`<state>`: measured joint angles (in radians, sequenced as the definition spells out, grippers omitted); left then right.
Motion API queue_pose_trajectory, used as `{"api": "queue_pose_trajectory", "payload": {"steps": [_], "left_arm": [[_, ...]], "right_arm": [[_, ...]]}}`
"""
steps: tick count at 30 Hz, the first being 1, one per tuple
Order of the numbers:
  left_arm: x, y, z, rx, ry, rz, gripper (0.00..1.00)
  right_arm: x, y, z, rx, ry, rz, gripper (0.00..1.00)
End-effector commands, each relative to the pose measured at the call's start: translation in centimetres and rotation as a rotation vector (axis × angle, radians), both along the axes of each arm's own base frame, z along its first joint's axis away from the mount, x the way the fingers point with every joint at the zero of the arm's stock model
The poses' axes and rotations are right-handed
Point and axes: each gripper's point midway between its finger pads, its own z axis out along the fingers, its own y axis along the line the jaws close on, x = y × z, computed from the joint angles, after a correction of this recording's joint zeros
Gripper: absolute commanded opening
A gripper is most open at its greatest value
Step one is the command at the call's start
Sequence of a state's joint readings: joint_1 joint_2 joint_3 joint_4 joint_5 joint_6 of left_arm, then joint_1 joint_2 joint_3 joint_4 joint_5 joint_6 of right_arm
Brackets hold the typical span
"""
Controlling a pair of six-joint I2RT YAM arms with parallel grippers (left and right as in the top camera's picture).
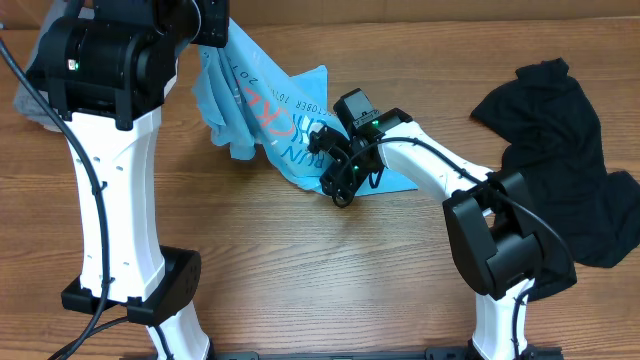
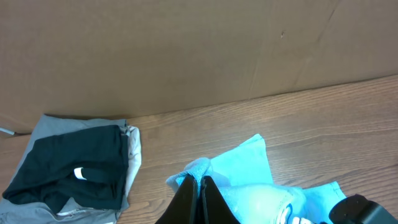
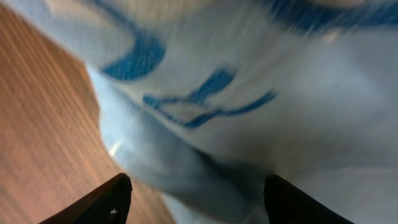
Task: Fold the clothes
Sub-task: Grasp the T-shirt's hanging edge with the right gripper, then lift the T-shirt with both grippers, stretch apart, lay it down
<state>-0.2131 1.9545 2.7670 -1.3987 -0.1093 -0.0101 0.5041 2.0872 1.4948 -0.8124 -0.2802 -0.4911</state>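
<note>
My left gripper lifts the T-shirt's bunched corner next, then lowers it outward toward the bare tabletop (image 1: 282, 42) (image 2: 186, 129) by the cardboard wall and releases it from above the table.
The light blue T-shirt (image 1: 262, 92) with red and blue lettering hangs stretched from the table's far left down to its middle. My left gripper (image 2: 200, 181) is shut on a bunched corner of the T-shirt (image 2: 249, 186) and holds it up above the table. My right gripper (image 1: 340, 188) sits low at the shirt's lower edge. Its fingers (image 3: 112, 198) stand wide apart, and a thick fold of the T-shirt (image 3: 205, 180) lies between them without touching either one. A plain black garment (image 1: 560, 150) lies crumpled at the right.
A folded stack of black and grey clothes (image 2: 71, 165) lies at the far left by the cardboard wall (image 2: 186, 50). The left arm's white column (image 1: 110, 200) stands at the front left and the right arm's base (image 1: 500, 260) at the front right. The wooden table (image 1: 300, 270) shows between them.
</note>
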Motion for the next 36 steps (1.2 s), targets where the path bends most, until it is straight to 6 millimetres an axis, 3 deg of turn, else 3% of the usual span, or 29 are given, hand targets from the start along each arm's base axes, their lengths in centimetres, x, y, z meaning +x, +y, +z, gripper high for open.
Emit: {"api": "queue_pose_trajectory", "payload": {"steps": [1, 4, 5, 7, 8, 9, 11, 14, 16, 19, 23, 25, 30, 36], "left_arm": [[-0.2, 0.6, 1.1, -0.023, -0.034, 0.024, 0.04], [-0.2, 0.6, 1.1, -0.023, -0.033, 0.024, 0.04], [-0.2, 0.6, 1.1, -0.023, -0.033, 0.024, 0.04], [-0.2, 0.6, 1.1, -0.023, -0.033, 0.024, 0.04], [-0.2, 0.6, 1.1, -0.023, -0.033, 0.024, 0.04], [-0.2, 0.6, 1.1, -0.023, -0.033, 0.024, 0.04], [-0.2, 0.6, 1.1, -0.022, -0.032, 0.024, 0.04], [-0.2, 0.9, 1.2, -0.003, -0.039, 0.028, 0.04], [-0.4, 1.4, 1.7, 0.010, -0.055, 0.054, 0.04], [-1.0, 1.8, 2.8, 0.010, -0.086, 0.065, 0.04], [-2.3, 3.0, 4.5, 0.019, -0.129, 0.105, 0.04], [-3.1, 3.5, 5.3, 0.024, -0.150, 0.121, 0.04], [-5.6, 4.3, 7.7, 0.017, -0.212, 0.140, 0.04], [-9.6, 5.1, 10.6, -0.004, -0.287, 0.142, 0.04]], "right_arm": [[0.8, -0.2, 0.0, -0.004, -0.036, 0.003, 0.72], [1.1, -0.3, -0.1, -0.007, -0.048, 0.000, 0.66], [1.2, -0.3, -0.1, -0.008, -0.050, -0.001, 0.59], [1.2, -0.3, -0.1, -0.008, -0.050, -0.001, 0.35], [1.2, -0.3, -0.1, -0.008, -0.049, -0.001, 0.15], [1.1, -0.3, -0.1, -0.008, -0.047, -0.002, 0.04], [0.8, -0.2, 0.1, 0.002, -0.027, -0.008, 0.04], [0.6, -0.1, 2.0, 0.024, 0.020, -0.066, 0.04], [1.2, -0.5, 5.0, 0.044, 0.026, -0.122, 0.04], [2.5, -2.2, 11.3, 0.082, -0.008, -0.230, 0.04], [4.1, -6.5, 20.7, 0.151, -0.104, -0.415, 0.04], [4.1, -8.6, 24.1, 0.176, -0.142, -0.474, 0.04], [2.0, -14.0, 30.8, 0.204, -0.207, -0.606, 0.04], [-1.8, -17.6, 37.6, 0.276, -0.327, -0.721, 0.04]]}}
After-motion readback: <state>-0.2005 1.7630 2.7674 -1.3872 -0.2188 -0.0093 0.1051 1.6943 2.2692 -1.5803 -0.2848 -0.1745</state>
